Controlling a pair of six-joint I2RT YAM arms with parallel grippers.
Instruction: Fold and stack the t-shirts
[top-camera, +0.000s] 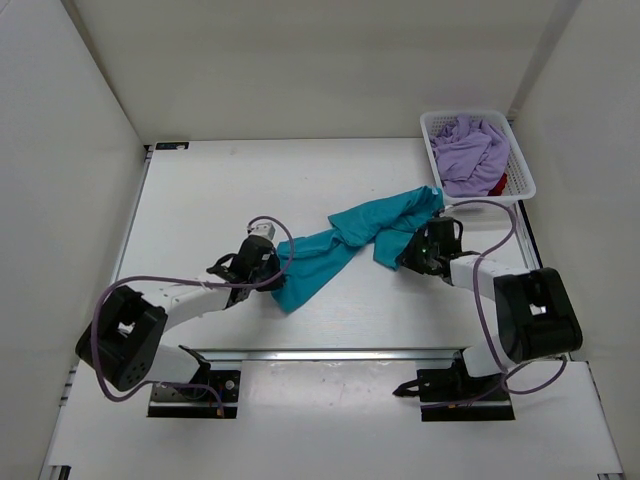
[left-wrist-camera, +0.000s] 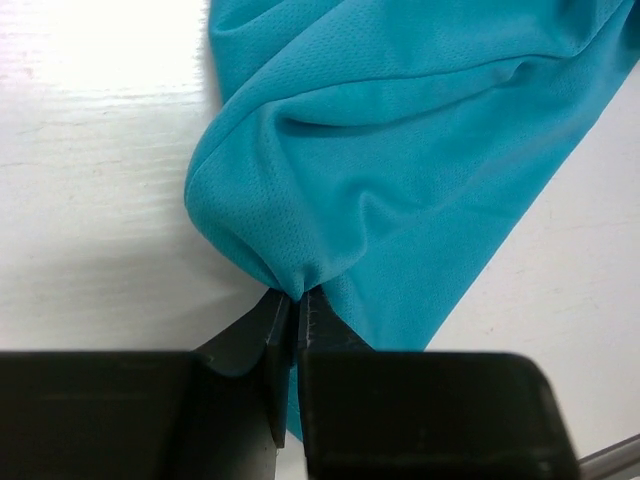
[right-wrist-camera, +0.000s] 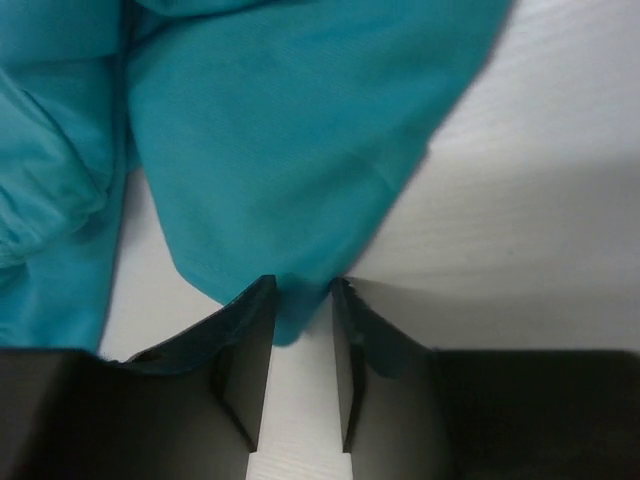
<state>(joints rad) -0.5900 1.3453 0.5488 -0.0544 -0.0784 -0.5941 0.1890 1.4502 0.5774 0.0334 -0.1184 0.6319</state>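
My left gripper raises the pinched fold next, carries it outward, then lowers and releases it, as the bare back tabletop lies outward of my gripper.
The teal t-shirt (top-camera: 350, 238) lies crumpled in a long band across the table, from the basket down to the left. My left gripper (top-camera: 266, 266) is shut on a pinched fold at its lower left end; the wrist view shows the jaws (left-wrist-camera: 296, 295) closed on bunched teal cloth (left-wrist-camera: 400, 150). My right gripper (top-camera: 414, 250) is at the shirt's right part; its jaws (right-wrist-camera: 303, 285) stand apart, with a corner of the teal cloth (right-wrist-camera: 290, 130) lying between them. The lavender t-shirt (top-camera: 468, 150) lies in the basket, with a bit of the red t-shirt (top-camera: 499, 185) showing beneath it.
The white mesh basket (top-camera: 523, 165) stands at the back right corner of the table, with the teal shirt's upper end touching its near left edge. White walls close in the table at the left, back and right. A metal rail (top-camera: 330, 353) runs along the near edge.
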